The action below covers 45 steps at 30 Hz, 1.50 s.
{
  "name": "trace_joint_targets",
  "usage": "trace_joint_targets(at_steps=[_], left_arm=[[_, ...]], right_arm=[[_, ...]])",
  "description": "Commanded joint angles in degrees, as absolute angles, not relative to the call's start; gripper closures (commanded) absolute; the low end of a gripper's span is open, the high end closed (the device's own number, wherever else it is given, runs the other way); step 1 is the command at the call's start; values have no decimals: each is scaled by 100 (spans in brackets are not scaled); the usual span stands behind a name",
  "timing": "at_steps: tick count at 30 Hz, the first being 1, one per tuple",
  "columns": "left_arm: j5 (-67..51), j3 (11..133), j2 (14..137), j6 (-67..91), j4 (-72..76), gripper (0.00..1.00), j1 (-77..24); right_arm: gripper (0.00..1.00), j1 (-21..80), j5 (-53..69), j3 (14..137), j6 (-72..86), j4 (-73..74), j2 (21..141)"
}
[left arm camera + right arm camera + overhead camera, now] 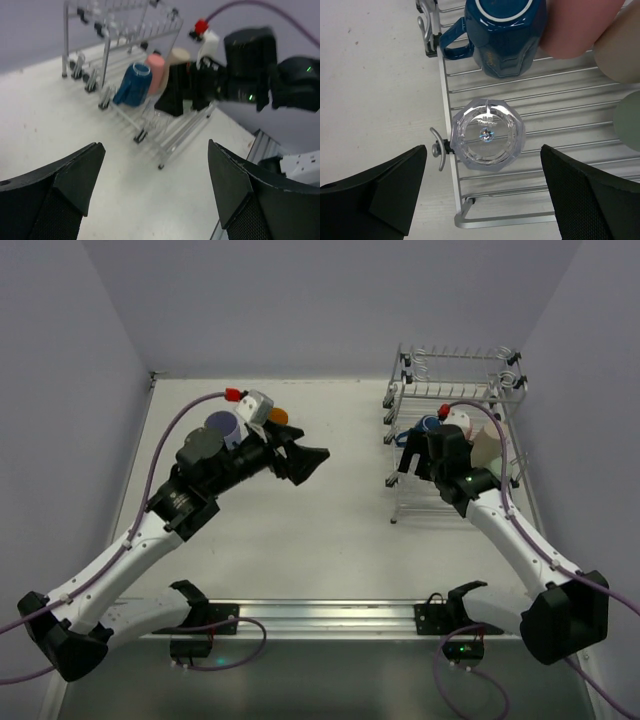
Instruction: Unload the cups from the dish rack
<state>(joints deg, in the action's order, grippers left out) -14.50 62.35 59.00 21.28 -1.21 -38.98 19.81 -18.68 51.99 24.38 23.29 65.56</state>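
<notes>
The glass is below, lined up between my open fingers. My right gripper should next lower around the sides of the upturned clear glass [487, 134] and close.
The dish rack [455, 352] stands at the back right. On its lower tier [495, 217] an upturned clear glass [487, 134] sits by the front rail. Behind it are a dark-blue mug [507, 35], a pink cup [580, 25], a beige cup [620, 55] and a green cup [627, 122]. My right gripper [483, 167] hangs open just above the clear glass, one finger on each side, touching nothing. My left gripper [305, 460] is open and empty above the table's middle, pointing at the rack [125, 20]. A lavender cup [222, 425] and an orange-inside white mug [278, 416] stand on the table behind the left arm.
The rack's upper tier carries a coiled wire holder [432, 358]. The walls close in behind and to the right of the rack. From the left wrist, the right arm [250, 75] shows reaching over the rack's near end.
</notes>
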Motion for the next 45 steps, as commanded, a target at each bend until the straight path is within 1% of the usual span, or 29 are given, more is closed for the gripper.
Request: trace_joint_targets(at_steps=[1,3,6,10,13,15,18,20,21,22,24,25,28,29,31,32,36,42,45], left_arm=[[-1784,5196,5582,2452,-352,8,-3876],[-1810,4644,5213,2513,-352,8,-3876],[-1854,4124,4870,2636,-325,8,-3876],[-2039,3789,4772,2724,-185,8,-3876],[-2250,3692,4869,2795,156,8,-3876],[-2372,3691,4992,2847,272,8,-3885],[-2600,3735,5203,2997,570,8,-3893],[-2707,3753,5352,3180,878,8,-3920],[-2751,3770,5405,3269,1018,8,-3937],[-2803,3779,5475,3357,1307,8,-3955],[-3005,3840,5738,3620,1616,8,-3999],[-3241,3850,5983,3865,2000,8,-3999],[-3506,3955,6345,4261,2767,10,-4017],[-3611,3964,6546,4532,2969,10,-4017],[-3656,4034,6705,4885,3479,11,-4052],[-3700,4069,6845,4965,3594,11,-4060],[-3717,4131,7092,5387,4286,12,-4166],[-3639,4105,7391,5687,4702,17,-4306],[-3516,4087,7435,5669,4728,22,-4333]], right_arm=[[2,1951,-2399,5554,2461,2355,6836],[4,1951,-2443,5616,2514,2355,6978],[6,1942,-2496,5730,2558,2425,7312],[6,1951,-2496,5818,2645,2452,7699],[14,1951,-2540,5845,2733,2461,7848],[35,1942,-2610,5836,2795,2443,7779],[58,1942,-2847,5783,2804,2356,7342],[60,1951,-2927,5740,2786,2329,6998],[65,1960,-2927,5704,2795,2338,6813],[65,1960,-2822,5678,2786,2347,6385],[66,1960,-2446,5468,2847,2225,5900],[66,1960,-1765,5197,2987,1928,5367],[65,1960,-531,4651,3374,1013,4425],[65,1960,134,4345,3732,785,4256],[65,1960,718,4097,4059,162,3878],[65,1960,1164,3896,4356,2,3806],[65,1960,1992,3701,4780,-771,3700],[64,1951,2759,3261,5387,-1659,3858],[65,1960,2979,3077,5563,-1933,3867]])
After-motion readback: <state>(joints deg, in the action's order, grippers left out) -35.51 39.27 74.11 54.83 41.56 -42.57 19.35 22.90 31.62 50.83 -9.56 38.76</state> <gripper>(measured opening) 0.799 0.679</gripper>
